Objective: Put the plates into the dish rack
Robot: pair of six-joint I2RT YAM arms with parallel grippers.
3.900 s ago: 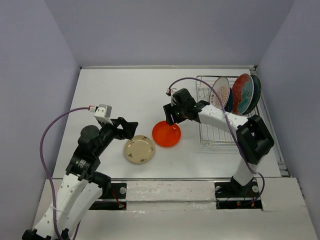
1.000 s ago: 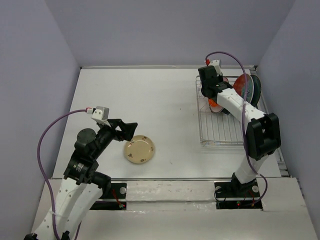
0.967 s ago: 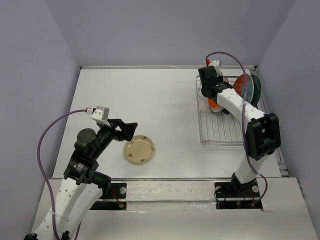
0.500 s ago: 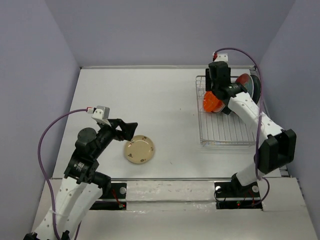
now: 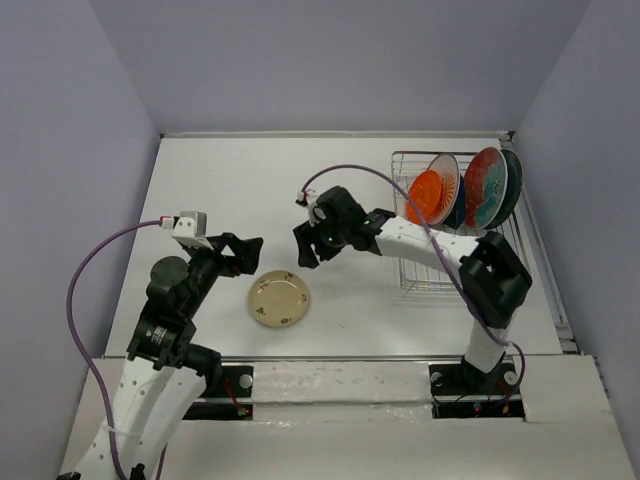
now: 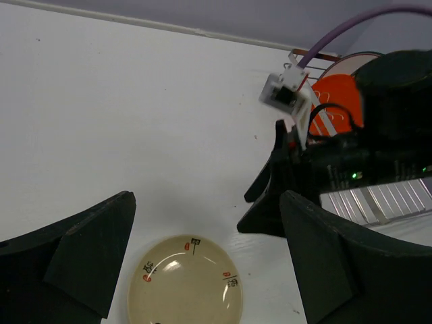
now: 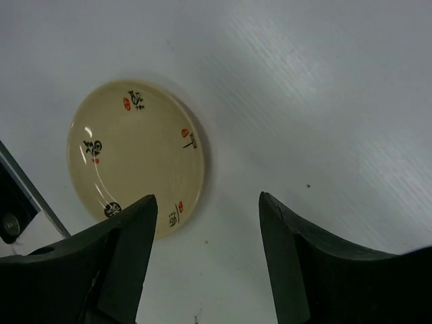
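Note:
I need to lower my right gripper next and draw it back until its fingers straddle the cream-beige plate's rack-side rim, as that rim is below and back from it.
The small cream-beige plate lies flat on the table between both grippers. My left gripper hangs open just left of it; in the left wrist view the plate sits low between the wide fingers. My right gripper is open and empty above the plate's upper right, and the plate shows left of its fingertips. The dish rack stands at the right. The orange-red plate stands upright in it, with the sunburst plate, the floral plate and a dark teal plate behind.
The right arm stretches from the rack side across the table's middle. Its wrist and cable fill the right half of the left wrist view, close to my left fingers. A white wall edge runs along the table's back.
The right gripper has opened, left the orange-red plate standing in the rack, and swung left and down toward the cream plate. The left gripper has shifted slightly.

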